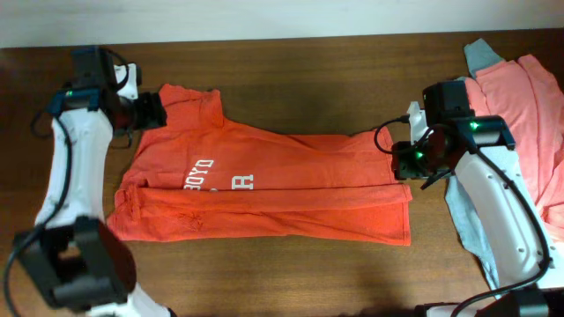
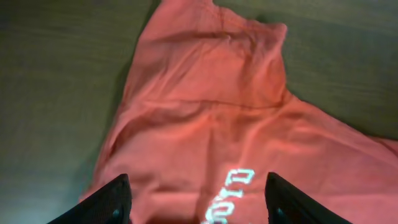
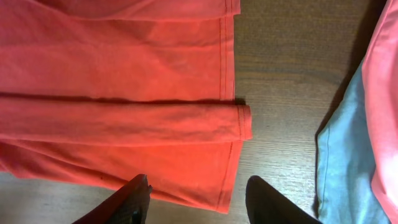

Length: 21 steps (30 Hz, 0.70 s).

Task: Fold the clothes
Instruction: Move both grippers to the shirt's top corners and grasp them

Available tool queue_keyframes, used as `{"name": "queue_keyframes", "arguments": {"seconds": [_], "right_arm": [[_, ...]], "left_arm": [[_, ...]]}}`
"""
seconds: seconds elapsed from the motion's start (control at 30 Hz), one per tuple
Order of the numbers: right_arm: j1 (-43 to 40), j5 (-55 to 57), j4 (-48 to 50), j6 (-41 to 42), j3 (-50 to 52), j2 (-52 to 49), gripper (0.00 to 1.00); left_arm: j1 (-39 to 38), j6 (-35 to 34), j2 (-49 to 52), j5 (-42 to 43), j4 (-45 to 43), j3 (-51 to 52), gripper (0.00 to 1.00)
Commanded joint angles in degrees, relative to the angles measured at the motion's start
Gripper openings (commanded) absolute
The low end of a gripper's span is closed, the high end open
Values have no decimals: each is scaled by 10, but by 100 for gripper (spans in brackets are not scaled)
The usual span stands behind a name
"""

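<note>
I should lower my left gripper and shift it left in its wrist view onto the sleeve's outer edge (image 1: 148, 135) (image 2: 129, 98) below, as the T-shirt's far side is unfolded.
An orange-red T-shirt (image 1: 264, 189) with white lettering lies flat on the wooden table, its near long side folded over the middle. My left gripper (image 1: 152, 111) is open and empty above the shirt's far left sleeve; the left wrist view shows its fingers (image 2: 198, 199) spread over the sleeve and lettering (image 2: 231, 193). My right gripper (image 1: 407, 161) is open and empty over the shirt's hem at the right end. In the right wrist view its fingers (image 3: 200, 196) straddle the hem corner of the shirt (image 3: 124, 93), above the cloth.
A pile of other clothes lies at the right edge: a salmon-pink garment (image 1: 529, 97) on a grey-blue one (image 1: 467, 216), also in the right wrist view (image 3: 339, 162). Bare wood (image 1: 308, 79) lies behind the shirt and along the front edge.
</note>
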<state>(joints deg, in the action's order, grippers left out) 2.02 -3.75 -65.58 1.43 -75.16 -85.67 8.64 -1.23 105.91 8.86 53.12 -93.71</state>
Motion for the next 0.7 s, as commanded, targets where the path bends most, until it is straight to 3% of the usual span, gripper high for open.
{"name": "queue_keyframes", "arguments": {"seconds": [0.0, 0.23, 0.67], "right_arm": [[2, 12, -5, -6, -9, 1, 55], [2, 12, -9, -6, -9, 1, 54], [2, 12, -13, -6, -9, 1, 53]], "left_arm": [[8, 57, 84, 19, 1, -68, 69], [28, 76, 189, 30, -39, -117, 69], [50, 76, 249, 68, -134, -117, 67]]}}
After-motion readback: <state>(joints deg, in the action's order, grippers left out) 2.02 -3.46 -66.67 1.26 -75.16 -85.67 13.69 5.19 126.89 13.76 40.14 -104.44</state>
